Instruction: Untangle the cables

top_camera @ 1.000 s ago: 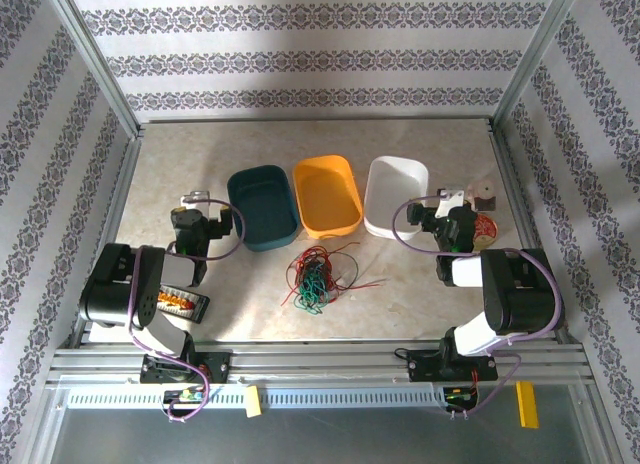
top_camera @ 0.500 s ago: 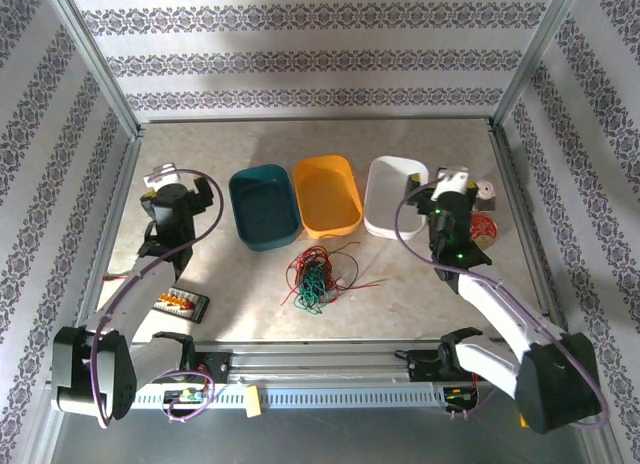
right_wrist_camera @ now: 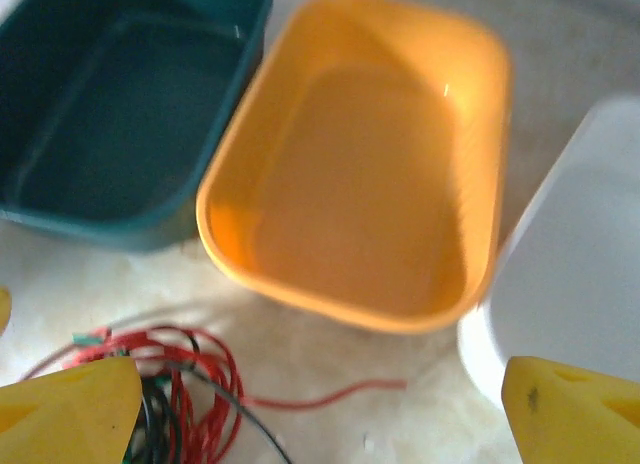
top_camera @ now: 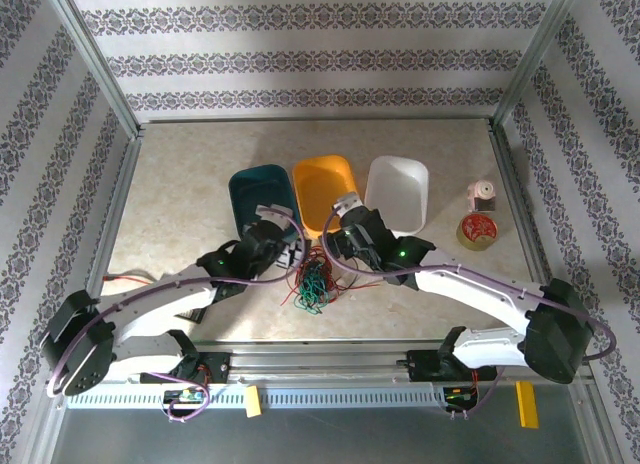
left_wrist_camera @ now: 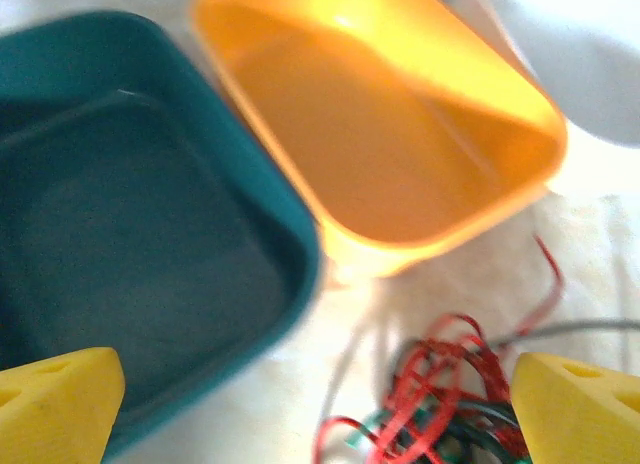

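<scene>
I should bring my right gripper back down next, to the part of the black cable that comes out of the heap of cables.
The cables (top_camera: 315, 280) lie as one knotted bunch of thin red, green and black wires on the table, just in front of the bins. My left gripper (top_camera: 287, 251) hovers at the bunch's left edge and my right gripper (top_camera: 337, 246) at its upper right. In the left wrist view the yellow fingertips (left_wrist_camera: 57, 405) of the left gripper (left_wrist_camera: 318, 424) stand wide apart and open, with the cables (left_wrist_camera: 455, 404) low on the right. The right gripper (right_wrist_camera: 320, 424) is open too, its cables (right_wrist_camera: 170, 394) beside the left fingertip (right_wrist_camera: 70, 414). Neither holds anything.
Three empty bins stand in a row behind the bunch: teal bin (top_camera: 258, 197), orange bin (top_camera: 322, 187), white bin (top_camera: 398, 192). A tape roll (top_camera: 478, 230) and a small pink-white object (top_camera: 483, 195) sit at the right. Metal frame posts line the table edges.
Both arms have swung in from the outer sides of the table to the middle and now reach over the cable bunch. The cables have not moved.
</scene>
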You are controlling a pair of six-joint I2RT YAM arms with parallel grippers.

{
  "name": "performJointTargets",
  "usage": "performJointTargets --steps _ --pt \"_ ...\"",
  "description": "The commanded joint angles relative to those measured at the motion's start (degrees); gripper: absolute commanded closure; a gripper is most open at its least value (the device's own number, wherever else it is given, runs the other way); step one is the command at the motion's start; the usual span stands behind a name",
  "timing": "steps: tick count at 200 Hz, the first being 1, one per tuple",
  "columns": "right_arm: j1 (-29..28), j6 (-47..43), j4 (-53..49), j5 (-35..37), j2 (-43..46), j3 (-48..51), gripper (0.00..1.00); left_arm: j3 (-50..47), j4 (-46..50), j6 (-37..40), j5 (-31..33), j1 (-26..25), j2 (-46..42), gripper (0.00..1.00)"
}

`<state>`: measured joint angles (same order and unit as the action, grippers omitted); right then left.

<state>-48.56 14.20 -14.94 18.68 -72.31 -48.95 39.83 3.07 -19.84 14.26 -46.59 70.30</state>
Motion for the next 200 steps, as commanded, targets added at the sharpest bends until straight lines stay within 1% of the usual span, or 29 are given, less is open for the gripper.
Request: performJointTargets --steps 1,13,22,32,45,66,85,93,100,120,135,148,166,200 --pt "4.0 6.1 -6.2 -10.0 2.4 2.6 0.11 2.6 4.6 5.3 -6.1 -3.7 2.4 0.01" --pt "6.8 8.2 -5.7 -14.8 3.7 5.0 0.13 3.2 5.4 7.5 -7.6 -5.2 3.8 0.01" --pt "8.8 8.9 -5.1 -18.4 3.7 6.3 0.18 3.7 6.3 8.5 -8.5 -5.7 4.8 0.01" --pt "9.9 9.0 -5.3 -19.7 2.9 6.8 0.21 4.4 7.2 9.2 -9.6 -5.9 5.9 0.01" --pt "10.9 9.1 -4.9 -21.8 1.1 7.1 0.21 4.9 8.3 9.9 -10.1 -6.2 7.1 0.00" --pt "11.3 8.1 -4.8 -24.7 -3.0 6.3 0.23 5.1 8.6 10.1 -8.9 -6.5 8.3 0.10" --pt "11.6 7.8 -4.6 -25.3 -6.3 5.9 0.33 4.7 8.1 9.5 -8.7 -6.6 9.1 0.11" --pt "11.8 7.7 -4.4 -25.4 -7.6 5.9 0.38 4.6 7.9 9.2 -8.8 -6.7 9.4 0.11" --pt "11.9 7.7 -3.8 -25.6 -8.7 6.1 0.46 4.4 7.7 9.0 -9.1 -6.7 9.8 0.11" --pt "12.2 7.9 -2.3 -25.8 -11.0 6.6 0.63 4.1 7.2 8.3 -9.3 -6.7 11.2 0.11" --pt "12.2 8.1 -2.0 -25.5 -11.4 6.5 0.84 4.0 6.9 8.0 -9.3 -6.7 12.4 0.11" --pt "12.2 8.4 -2.0 -24.3 -10.0 6.6 1.00 3.9 6.6 7.6 -9.0 -6.7 13.4 0.12" --pt "12.2 9.5 -2.4 -21.0 -5.4 7.2 1.00 3.7 6.1 7.4 -9.0 -6.7 14.5 0.13" --pt "11.9 12.4 -3.4 -11.4 5.2 7.9 1.00 1.4 4.0 6.3 -7.8 -6.7 15.3 0.14"
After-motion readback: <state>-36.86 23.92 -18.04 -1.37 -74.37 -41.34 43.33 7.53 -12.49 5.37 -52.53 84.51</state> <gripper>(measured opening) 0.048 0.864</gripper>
